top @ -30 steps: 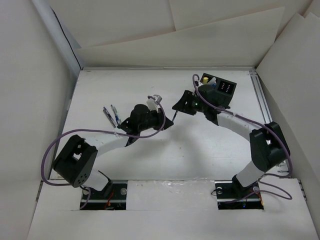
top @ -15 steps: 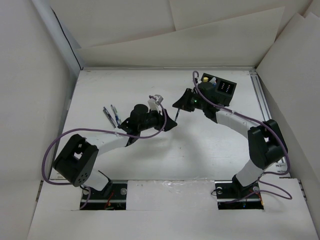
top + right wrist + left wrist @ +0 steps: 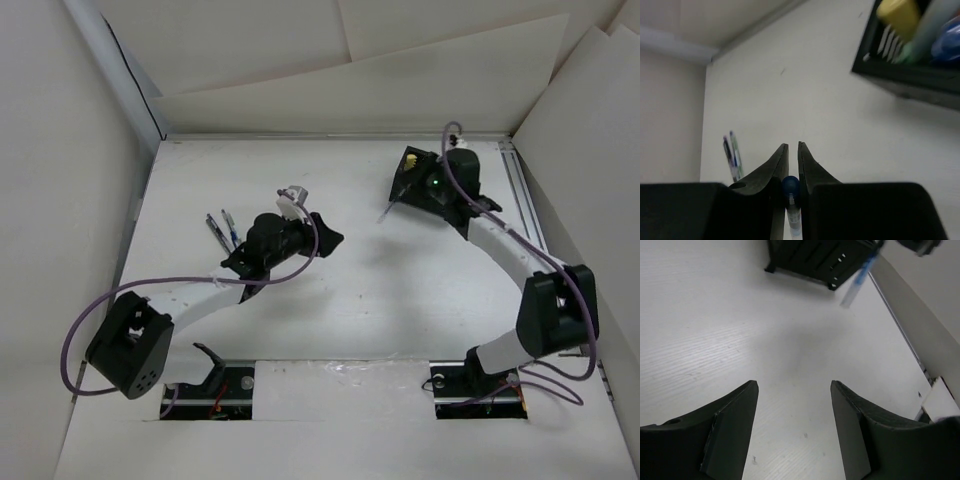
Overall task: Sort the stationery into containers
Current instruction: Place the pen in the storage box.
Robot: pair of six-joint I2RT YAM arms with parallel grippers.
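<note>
The pen goes outward toward the metal rail next in my right gripper, over the container's rail-side end, as the pen's tip sticks out beside the black container.
My right gripper (image 3: pixel 400 197) (image 3: pixel 793 146) is shut on a slim blue-capped pen (image 3: pixel 791 189) and holds it above the table. The pen's tip pokes out toward the left (image 3: pixel 386 214), just beside the black container (image 3: pixel 414 162). The right wrist view shows that container (image 3: pixel 900 75) at the upper right, with a yellow cap (image 3: pixel 897 15) and a blue piece (image 3: pixel 945 45) inside. My left gripper (image 3: pixel 326 238) (image 3: pixel 794 385) hangs open over bare table with nothing between its fingers. Its view shows the container (image 3: pixel 815 260) far ahead and the held pen (image 3: pixel 856 284). Two more pens (image 3: pixel 222 232) (image 3: pixel 732 159) lie on the table at the left.
White walls close the table in on the left, back and right. A metal rail (image 3: pixel 520 195) runs along the right edge near the container. Purple cables (image 3: pixel 160 285) trail from both arms.
The left gripper has opened and drawn back to the left. The right gripper has shut on the blue-capped pen and carried it back and right, up to the container.
</note>
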